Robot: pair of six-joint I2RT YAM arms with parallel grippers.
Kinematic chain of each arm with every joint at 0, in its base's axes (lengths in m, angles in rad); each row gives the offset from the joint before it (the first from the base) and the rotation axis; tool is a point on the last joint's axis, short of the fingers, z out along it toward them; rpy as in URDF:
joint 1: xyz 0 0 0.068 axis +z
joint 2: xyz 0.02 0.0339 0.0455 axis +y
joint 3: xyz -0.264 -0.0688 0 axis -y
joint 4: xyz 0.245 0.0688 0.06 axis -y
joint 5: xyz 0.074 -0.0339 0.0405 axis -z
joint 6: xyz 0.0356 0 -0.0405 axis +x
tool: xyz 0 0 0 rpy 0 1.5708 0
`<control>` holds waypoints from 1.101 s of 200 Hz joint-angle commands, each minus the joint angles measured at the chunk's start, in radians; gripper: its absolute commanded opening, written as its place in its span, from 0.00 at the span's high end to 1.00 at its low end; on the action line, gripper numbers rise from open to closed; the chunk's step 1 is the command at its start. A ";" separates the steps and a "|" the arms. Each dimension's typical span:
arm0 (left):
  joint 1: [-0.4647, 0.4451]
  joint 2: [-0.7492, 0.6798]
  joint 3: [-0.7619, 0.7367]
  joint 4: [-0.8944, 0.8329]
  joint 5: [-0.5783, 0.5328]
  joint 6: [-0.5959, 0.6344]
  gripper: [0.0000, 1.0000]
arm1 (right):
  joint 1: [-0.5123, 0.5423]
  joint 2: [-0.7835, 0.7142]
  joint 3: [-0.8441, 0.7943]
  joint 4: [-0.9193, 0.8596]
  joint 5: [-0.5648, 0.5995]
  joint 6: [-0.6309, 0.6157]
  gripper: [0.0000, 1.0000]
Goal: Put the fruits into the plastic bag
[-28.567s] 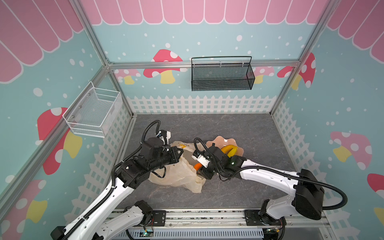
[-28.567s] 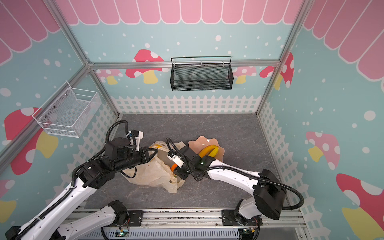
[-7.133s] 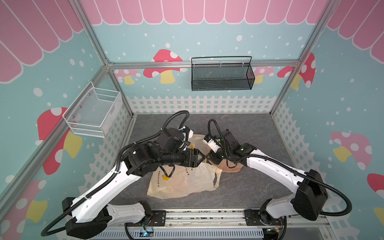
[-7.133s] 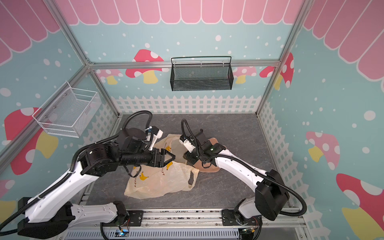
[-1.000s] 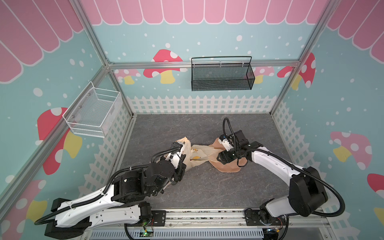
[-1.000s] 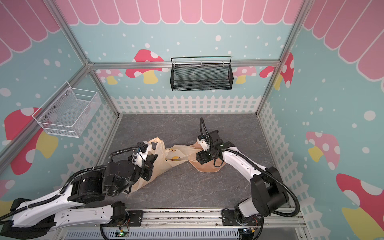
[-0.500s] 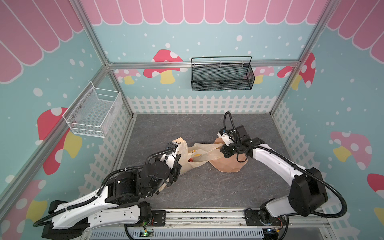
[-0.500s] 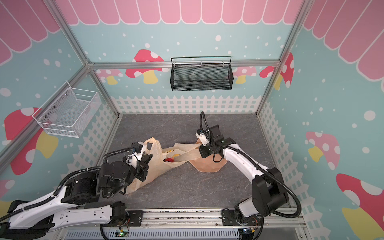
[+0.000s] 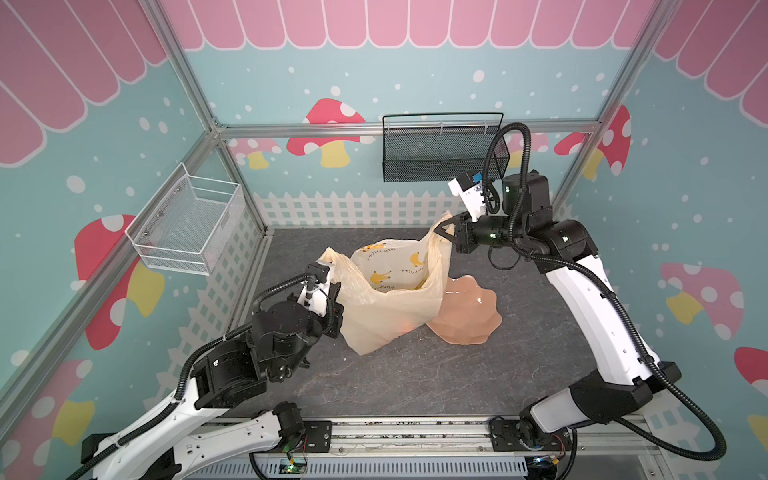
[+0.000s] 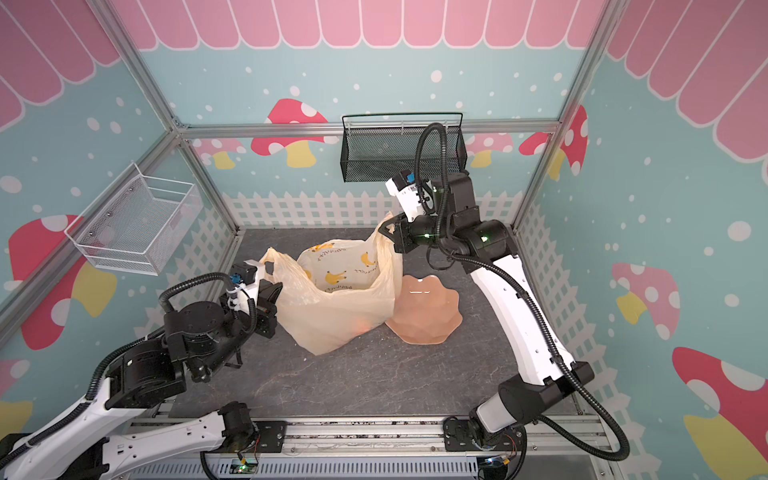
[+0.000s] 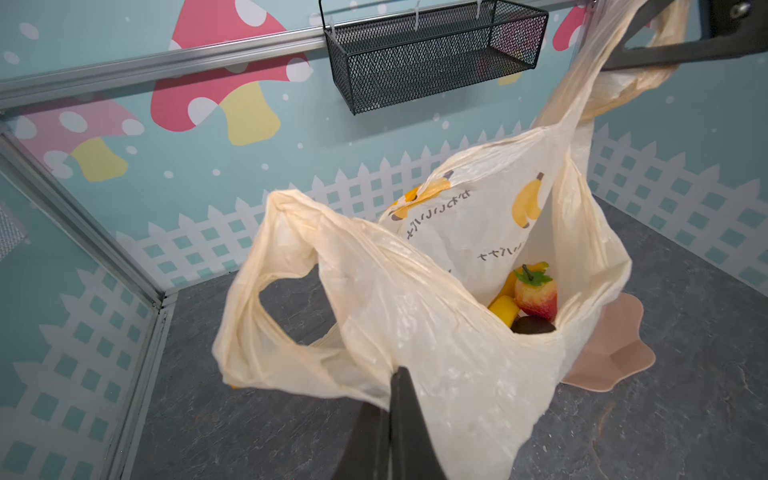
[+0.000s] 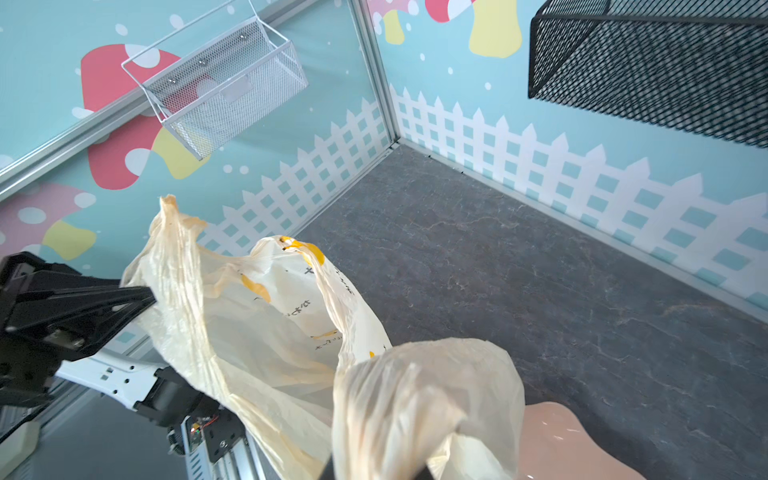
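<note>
I will move my left gripper next toward the bag's opening (image 9: 395, 267) (image 11: 489, 232), which is between it and my right gripper, and let go of the bag's rim. Fruits are already down in the bag.
The cream-yellow plastic bag (image 9: 395, 291) (image 10: 340, 299) hangs stretched between my two grippers, its mouth wide and facing up. My left gripper (image 9: 333, 289) (image 11: 397, 374) is shut on the bag's left rim beside a handle loop. My right gripper (image 9: 444, 232) (image 10: 386, 230) is shut on the right handle, held high towards the back; in the right wrist view plastic covers its jaws. Down inside the bag, in the left wrist view, lie a red strawberry (image 11: 535, 297), a yellow banana (image 11: 504, 309) and a dark round piece (image 11: 532, 325). The oranges are hidden.
The glossy pink wavy plate (image 9: 469, 316) (image 10: 428, 320) lies on the grey floor against the bag's right side, with nothing showing on it. A black mesh basket (image 9: 444, 153) hangs on the back wall, and a white wire basket (image 9: 191, 228) hangs on the left wall.
The right gripper shut on the bag's right handle and rose up and back. The bag went from slack across the floor to hanging with its mouth wide. The left gripper kept its hold.
</note>
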 commanded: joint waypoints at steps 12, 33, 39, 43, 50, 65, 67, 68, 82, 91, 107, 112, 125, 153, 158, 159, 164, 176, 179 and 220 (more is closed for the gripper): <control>0.092 0.030 -0.035 0.106 0.116 0.046 0.95 | -0.006 0.073 0.028 -0.106 -0.060 0.038 1.00; 0.153 0.020 -0.081 0.162 0.181 0.047 0.95 | -0.007 0.097 0.024 -0.112 -0.043 0.042 1.00; 0.165 0.018 -0.094 0.174 0.211 0.047 0.95 | -0.007 0.101 0.017 -0.113 -0.036 0.045 1.00; 0.170 0.016 -0.103 0.180 0.227 0.047 0.95 | -0.007 0.104 0.010 -0.113 -0.031 0.045 1.00; 0.175 0.014 -0.116 0.190 0.251 0.048 0.95 | -0.006 0.109 -0.001 -0.111 -0.023 0.050 1.00; 0.176 0.009 -0.142 0.200 0.292 0.048 0.94 | -0.006 0.116 -0.026 -0.097 -0.016 0.060 1.00; 0.175 0.007 -0.145 0.201 0.297 0.048 0.94 | -0.007 0.115 -0.029 -0.093 -0.017 0.062 1.00; 0.175 0.008 -0.148 0.202 0.299 0.047 0.94 | -0.007 0.115 -0.032 -0.090 -0.017 0.063 1.00; 0.175 -0.013 -0.167 0.206 0.341 0.029 0.87 | -0.006 0.109 -0.080 -0.044 -0.018 0.073 1.00; 0.175 -0.034 -0.177 0.207 0.363 0.007 0.77 | -0.006 0.110 -0.106 -0.023 -0.018 0.079 1.00; 0.176 -0.081 -0.182 0.196 0.384 -0.052 0.53 | -0.007 0.117 -0.136 0.004 -0.030 0.081 1.00; 0.176 -0.098 -0.182 0.191 0.387 -0.075 0.48 | -0.006 0.117 -0.143 0.010 -0.030 0.082 1.00; 0.176 -0.141 -0.183 0.188 0.404 -0.141 0.39 | -0.006 0.119 -0.156 0.022 -0.036 0.080 1.00; 0.173 -0.148 -0.092 0.123 0.439 -0.273 0.24 | -0.005 0.116 -0.158 0.022 -0.047 0.070 1.00; 0.172 -0.130 -0.056 0.097 0.437 -0.293 0.22 | -0.007 0.114 -0.159 0.021 -0.048 0.069 1.00; 0.172 -0.128 -0.048 0.091 0.438 -0.298 0.22 | -0.007 0.114 -0.159 0.021 -0.048 0.069 1.00; 0.169 -0.105 -0.009 0.066 0.445 -0.315 0.19 | -0.006 0.112 -0.160 0.019 -0.049 0.068 1.00; 0.162 -0.042 0.082 0.017 0.473 -0.351 0.01 | -0.006 0.109 -0.164 0.015 -0.048 0.065 1.00; 0.158 -0.024 0.106 0.003 0.476 -0.358 0.01 | -0.007 0.108 -0.167 0.014 -0.048 0.065 1.00; 0.103 0.299 0.548 -0.402 0.353 -0.408 0.01 | -0.006 0.096 -0.191 0.018 -0.044 0.070 1.00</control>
